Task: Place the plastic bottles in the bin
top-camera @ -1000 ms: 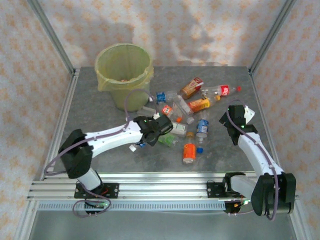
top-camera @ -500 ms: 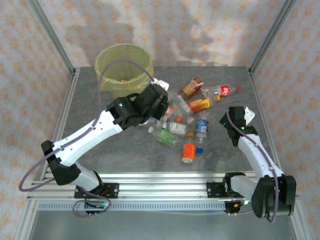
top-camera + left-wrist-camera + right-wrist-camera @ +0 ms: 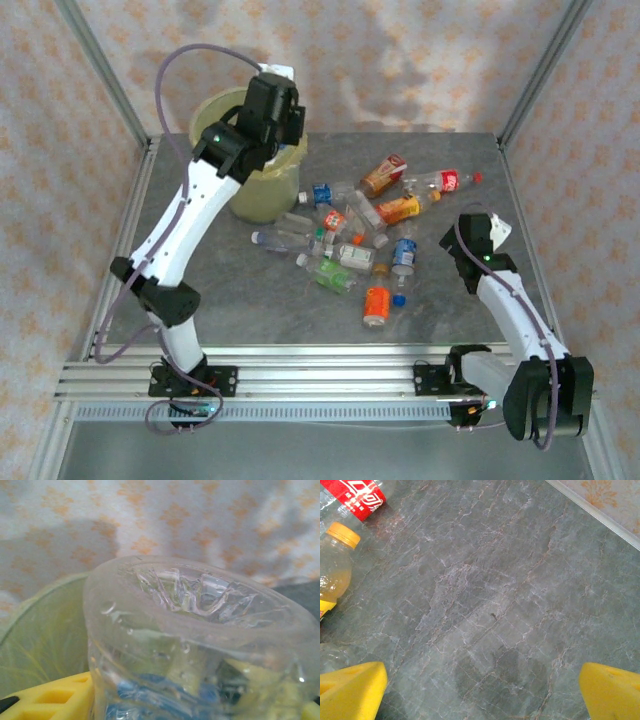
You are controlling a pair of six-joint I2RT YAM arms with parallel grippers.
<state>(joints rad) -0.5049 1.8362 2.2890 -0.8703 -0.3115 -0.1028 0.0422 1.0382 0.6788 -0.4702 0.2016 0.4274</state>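
The clear bottle (image 3: 200, 630) hangs near the bag's rim, so my left gripper has to move sideways over the bin's opening (image 3: 47, 630), then go down into it to let go of the bottle.
My left gripper (image 3: 272, 104) hangs over the bin (image 3: 252, 196), which is lined with a yellow-green bag. It is shut on a clear plastic bottle (image 3: 200, 630) with a blue label; the bottle's ribbed base faces the left wrist camera and hides most of the yellow fingers (image 3: 55, 697). The bag's rim (image 3: 40, 640) lies just behind it. Several plastic bottles lie in a pile mid-table: an orange one (image 3: 377, 303), a red-labelled one (image 3: 445, 182) and a clear one (image 3: 280, 238). My right gripper (image 3: 478, 236) is open over bare table (image 3: 485, 630), right of the pile.
In the right wrist view, the red-labelled bottle (image 3: 362, 495) and an orange-capped yellow bottle (image 3: 335, 560) lie at the upper left. The metal frame edge (image 3: 600, 515) runs along the table's right side. Patterned walls close in the table.
My left arm rose from the pile at mid-table and swung back and left to above the bin, carrying the clear bottle. The right arm stayed put.
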